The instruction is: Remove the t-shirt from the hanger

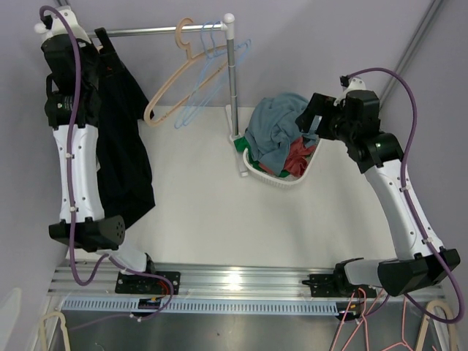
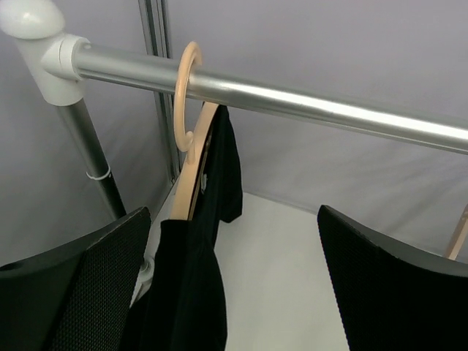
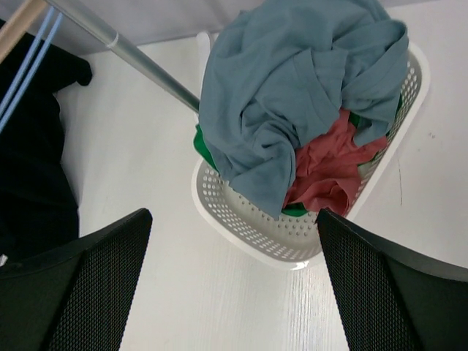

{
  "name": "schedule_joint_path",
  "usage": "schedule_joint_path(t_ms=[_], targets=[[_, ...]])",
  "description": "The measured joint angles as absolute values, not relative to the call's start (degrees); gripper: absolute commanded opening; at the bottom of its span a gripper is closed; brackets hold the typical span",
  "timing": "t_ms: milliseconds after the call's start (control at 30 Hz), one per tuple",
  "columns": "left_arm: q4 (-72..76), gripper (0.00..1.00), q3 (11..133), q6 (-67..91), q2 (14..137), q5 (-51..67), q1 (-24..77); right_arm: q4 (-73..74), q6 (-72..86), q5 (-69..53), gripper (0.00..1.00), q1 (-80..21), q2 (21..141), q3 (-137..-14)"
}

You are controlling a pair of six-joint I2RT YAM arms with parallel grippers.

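The hanger's neck is off-center between my left gripper's open fingers. I should next shift my left gripper toward the rack post beside the shirt [image 2: 190, 292] and outward onto the hanger's neck.
A black t-shirt [image 1: 124, 146] hangs from a beige hanger [image 2: 189, 110] hooked on the metal rail [image 2: 307, 102] at the rack's left end. In the left wrist view the shirt [image 2: 190, 292] drapes down between my fingers, and a bare stretch of the hanger's arm shows above the cloth. My left gripper [image 2: 232, 219] is raised just below the rail, open, with its fingers on either side of the shirt and not touching it. My right gripper [image 3: 234, 216] is open and holds nothing, hovering over the near rim of the laundry basket [image 3: 241, 234].
The white basket [image 1: 281, 179] holds a blue-grey shirt [image 1: 274, 124] and red cloth [image 3: 329, 168]. Empty beige [image 1: 172, 80] and blue hangers [image 1: 208, 66] hang at the rail's right end by the rack post [image 1: 234, 80]. More hangers [image 1: 365, 329] lie at the near edge.
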State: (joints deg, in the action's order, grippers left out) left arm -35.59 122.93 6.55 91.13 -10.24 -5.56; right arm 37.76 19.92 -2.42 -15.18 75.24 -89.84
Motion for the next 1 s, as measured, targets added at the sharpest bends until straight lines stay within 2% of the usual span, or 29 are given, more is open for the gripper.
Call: schedule_joint_path(t_ms=[367,500,533,600,800,933,1000], targets=[[-37.0,0.99,125.8,6.6,93.9,-8.3,-9.9,35.7,19.9,-3.6,0.99,-16.1,73.6,-81.3],[-38.3,0.97,131.8,6.7,98.5,-7.7,-10.2,34.7,19.9,-4.1,1.0,-16.1,73.6,-80.2],[-38.3,0.93,133.6,6.9,100.1,-7.6,-10.2,34.4,19.9,-4.2,0.99,-16.2,73.6,-80.1],[-38.5,0.9,136.0,7.4,102.5,-7.2,-10.4,34.0,19.9,-4.6,0.99,-16.2,73.6,-79.9],[-38.7,0.76,136.1,8.1,104.8,-7.2,-10.4,32.8,19.9,-5.7,0.99,-16.3,73.6,-79.9],[-38.7,0.55,136.1,8.4,105.0,-7.3,-10.5,31.9,19.9,-6.4,0.99,-16.3,73.6,-79.9],[-38.7,0.52,136.1,8.6,105.0,-7.5,-10.5,31.6,19.9,-6.6,0.99,-16.3,73.5,-79.9]])
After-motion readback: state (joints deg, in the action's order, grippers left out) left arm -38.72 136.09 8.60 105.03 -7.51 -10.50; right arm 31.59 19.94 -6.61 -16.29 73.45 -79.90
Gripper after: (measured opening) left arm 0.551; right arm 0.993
